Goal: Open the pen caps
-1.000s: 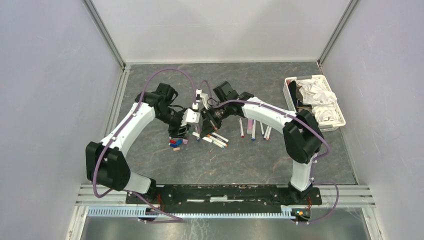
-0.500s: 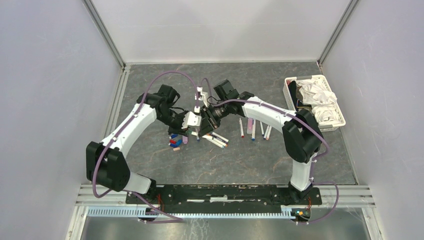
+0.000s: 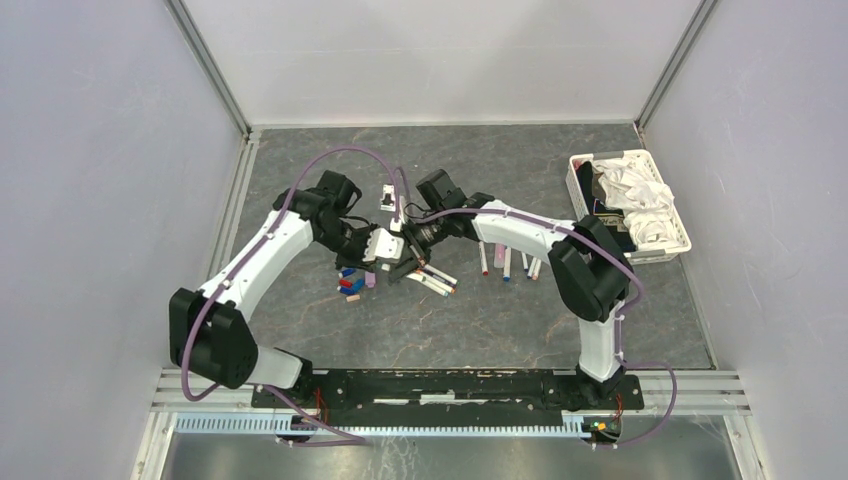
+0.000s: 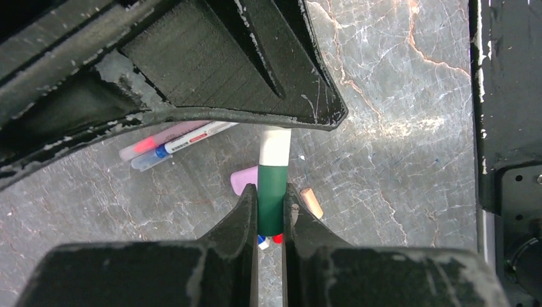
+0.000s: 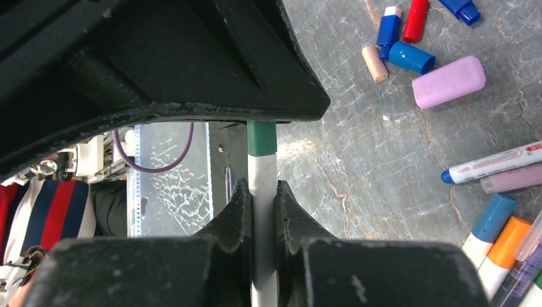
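Observation:
Next, my left gripper should go to the left in the top view and down beside the loose pen caps, since they lie below it on that side.
One pen is held between my two grippers, which meet head-on above the table's middle. My left gripper (image 4: 271,193) is shut on its dark green pen cap (image 4: 271,211), and the white barrel (image 4: 276,146) runs away from it. My right gripper (image 5: 261,187) is shut on that white barrel (image 5: 263,169), with the green cap (image 5: 261,138) beyond its fingertips. In the top view the left gripper (image 3: 383,250) and right gripper (image 3: 412,240) nearly touch. Loose pen caps (image 3: 350,283) lie below them: a purple one (image 5: 449,82), a blue one (image 5: 411,57) and a red one (image 5: 416,19).
Several white pens (image 3: 432,278) lie just right of the grippers, and more pens (image 3: 505,258) lie farther right. A white basket (image 3: 677,222) of white cloth stands at the right wall. A peach cap (image 4: 311,202) lies beside the purple cap (image 4: 245,180).
My left gripper has shut on the green cap. The right wrist has shifted a little to the left, closer to the left gripper.

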